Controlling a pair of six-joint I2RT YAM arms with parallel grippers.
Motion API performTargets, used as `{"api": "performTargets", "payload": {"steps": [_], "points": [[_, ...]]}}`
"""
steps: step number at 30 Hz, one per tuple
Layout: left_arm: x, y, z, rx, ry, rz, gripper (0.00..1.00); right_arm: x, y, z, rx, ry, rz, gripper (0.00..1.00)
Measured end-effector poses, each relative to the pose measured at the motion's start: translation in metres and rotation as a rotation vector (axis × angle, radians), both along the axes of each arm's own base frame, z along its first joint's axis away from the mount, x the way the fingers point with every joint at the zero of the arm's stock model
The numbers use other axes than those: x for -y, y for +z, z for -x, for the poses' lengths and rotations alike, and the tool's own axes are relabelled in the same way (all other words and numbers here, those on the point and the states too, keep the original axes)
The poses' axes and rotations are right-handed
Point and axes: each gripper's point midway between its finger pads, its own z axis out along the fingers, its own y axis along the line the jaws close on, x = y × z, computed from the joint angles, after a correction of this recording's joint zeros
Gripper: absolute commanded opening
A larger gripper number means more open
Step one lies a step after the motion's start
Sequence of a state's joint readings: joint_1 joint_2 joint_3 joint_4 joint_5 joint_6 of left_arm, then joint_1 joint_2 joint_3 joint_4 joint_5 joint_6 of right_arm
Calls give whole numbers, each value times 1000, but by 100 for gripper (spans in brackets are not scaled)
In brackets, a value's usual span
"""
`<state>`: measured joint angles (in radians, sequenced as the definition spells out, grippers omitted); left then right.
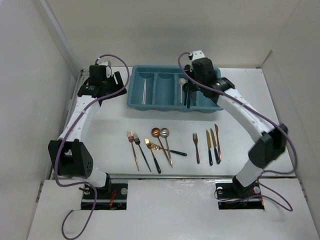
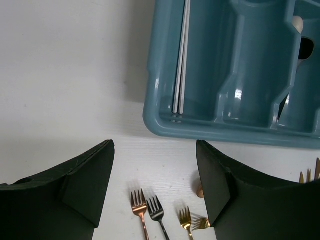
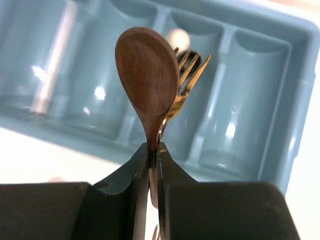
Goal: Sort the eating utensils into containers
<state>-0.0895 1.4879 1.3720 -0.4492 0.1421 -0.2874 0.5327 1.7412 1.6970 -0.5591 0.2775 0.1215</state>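
Note:
A gold fork is crowding the spoon. My right gripper needs to pull back next and lower the spoon, to let go of it on the bare tabletop beside the lone fork below.
My right gripper is shut on the neck of a copper-brown spoon, held bowl-out over the teal tray's third compartment. A gold fork shows right behind the spoon; I cannot tell whether it is held too. A white spoon lies in that compartment. My left gripper is open and empty, above the table off the tray's left end. Forks, two spoons, another fork and three knives lie on the table.
Thin white sticks lie in the tray's leftmost compartment. White walls close in the table on the left, back and right. The arm bases stand at the near edge.

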Motion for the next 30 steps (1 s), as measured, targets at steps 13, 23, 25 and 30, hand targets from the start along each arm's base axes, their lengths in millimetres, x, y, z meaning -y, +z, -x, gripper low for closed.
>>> {"api": "performTargets", "payload": {"steps": [13,23,25,30], "points": [[1,0,0,1,-5,5,63,-4,-130,145,-358,134,46,0],[1,-1,0,-2,-6,5,63,-20,-204,181,-561,210,129,13],[1,-2,0,-2,-7,4,63,-20,-212,183,-581,215,135,27],[2,-3,1,-5,-8,6,63,-23,-214,184,-588,233,131,36]]}}
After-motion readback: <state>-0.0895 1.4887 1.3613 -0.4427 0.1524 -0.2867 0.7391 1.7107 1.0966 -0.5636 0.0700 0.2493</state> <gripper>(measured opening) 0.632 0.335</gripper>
